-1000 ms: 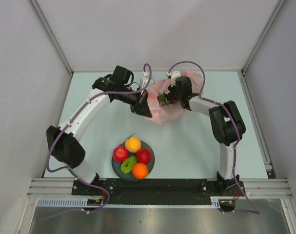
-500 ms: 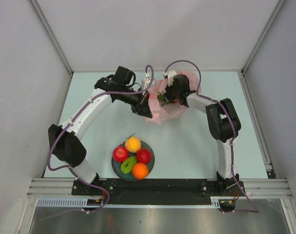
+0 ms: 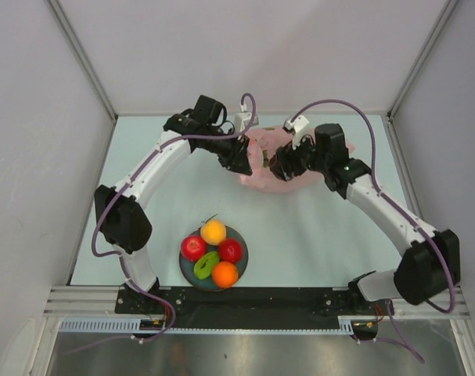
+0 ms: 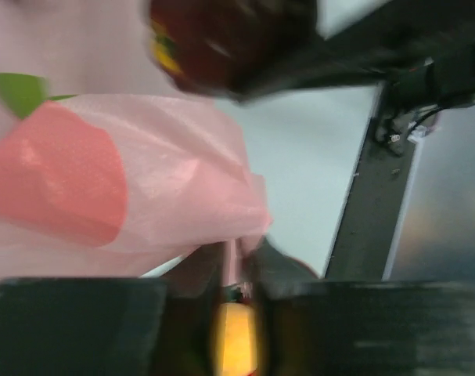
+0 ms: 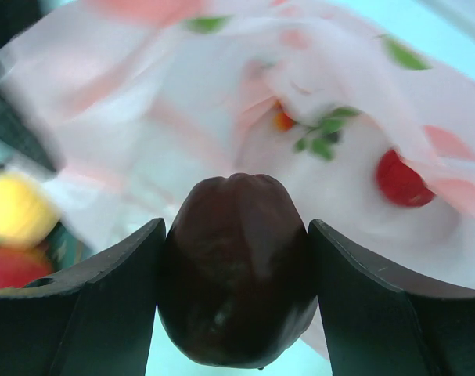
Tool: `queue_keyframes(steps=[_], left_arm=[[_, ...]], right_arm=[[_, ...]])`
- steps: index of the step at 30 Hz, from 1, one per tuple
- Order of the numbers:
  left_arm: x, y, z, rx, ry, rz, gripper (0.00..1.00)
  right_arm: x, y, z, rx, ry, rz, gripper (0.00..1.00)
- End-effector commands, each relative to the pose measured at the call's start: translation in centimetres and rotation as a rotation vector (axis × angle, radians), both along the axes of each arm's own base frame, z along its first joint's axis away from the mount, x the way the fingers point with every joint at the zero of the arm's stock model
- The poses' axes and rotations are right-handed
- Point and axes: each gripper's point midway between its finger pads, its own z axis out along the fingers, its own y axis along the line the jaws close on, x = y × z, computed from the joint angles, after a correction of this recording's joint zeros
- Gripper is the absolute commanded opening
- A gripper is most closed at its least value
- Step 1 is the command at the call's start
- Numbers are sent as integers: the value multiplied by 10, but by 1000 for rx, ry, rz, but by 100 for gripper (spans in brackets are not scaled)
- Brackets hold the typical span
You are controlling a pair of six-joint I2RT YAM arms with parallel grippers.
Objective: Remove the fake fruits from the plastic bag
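Note:
My right gripper carries the dark maroon fruit back and left in the top view next, lowers it to the plate's bare near edge (image 3: 196, 280) and releases it there.
The pink plastic bag (image 3: 262, 163) lies at the back middle of the table and fills both wrist views (image 4: 135, 180) (image 5: 245, 102). My left gripper (image 3: 241, 160) is shut on a fold of the bag's edge (image 4: 235, 262). My right gripper (image 3: 278, 167) is shut on a dark maroon fruit (image 5: 237, 278), held over the bag's middle; the fruit also shows in the left wrist view (image 4: 214, 47). On the dark round plate (image 3: 241, 266) lie a yellow-orange fruit (image 3: 214, 232), two red apples (image 3: 193, 247) (image 3: 231, 251), a green piece (image 3: 206, 264) and an orange (image 3: 224, 274).
The plate stands near the front middle, between the arm bases. White walls close in the table at the back and on both sides. A black rail (image 3: 253, 299) runs along the near edge.
My right arm has stretched out and its gripper has drawn back to the right with the maroon fruit. My left gripper has shifted a little right and back, still pinching the bag.

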Motion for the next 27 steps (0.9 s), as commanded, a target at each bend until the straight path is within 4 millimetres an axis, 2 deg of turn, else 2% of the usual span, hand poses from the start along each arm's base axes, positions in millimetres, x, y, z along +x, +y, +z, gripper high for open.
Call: queue_keyframes(steps=[1,3,4,5,6,7,8,9,11,12,13,14,15,17,18,19,21,22,23,25,26,27], left_arm=[[15,-1,22,-6,-77,56,67],[14,2,29,-6,-80,85,87],[12,5,33,-18,-76,88,93],[7,9,46,-38,-95,88,97],[3,13,48,-38,-95,92,100],[3,20,50,-31,-111,112,100],[-2,28,64,-41,-146,130,100],[-6,33,61,-32,-142,143,100],[-7,53,68,-23,-166,201,100],[-17,65,75,-27,-188,228,100],[-18,79,77,-23,-197,269,100],[-19,90,79,-15,-210,305,100],[-32,103,86,-24,-235,340,100],[-38,128,91,-21,-262,421,100],[-44,136,84,-13,-256,440,100],[-55,149,96,-29,-311,482,100],[-68,158,88,-30,-309,514,100],[-79,166,99,-58,-351,542,100],[-84,170,100,-70,-356,557,100],[-93,178,98,-86,-350,590,100],[-100,180,102,-97,-369,595,100],[-102,182,100,-95,-373,603,100]], right_arm=[[-63,5,1,-51,-30,177,49],[-91,14,19,-59,-111,253,49],[-102,18,21,-74,-133,287,49],[-112,18,32,-95,-201,314,49],[-134,35,31,-107,-229,399,49],[-144,41,29,-125,-255,436,49],[-152,46,28,-161,-302,460,49],[-173,60,24,-169,-319,528,49],[-187,74,23,-185,-350,568,49],[-194,83,19,-193,-356,594,49],[-214,101,26,-163,-389,654,50],[-221,110,27,-150,-398,681,50],[-229,119,27,-142,-400,708,51],[-248,146,21,-142,-399,786,52],[-253,155,19,-136,-396,813,52],[-265,172,10,-129,-389,859,53],[-280,194,15,-87,-412,917,53],[-285,207,-1,-101,-387,945,53],[-292,217,3,-82,-395,966,53],[-298,230,-6,-99,-393,994,52],[-302,238,-19,-122,-387,1016,52],[-303,244,-18,-116,-397,1020,51]])
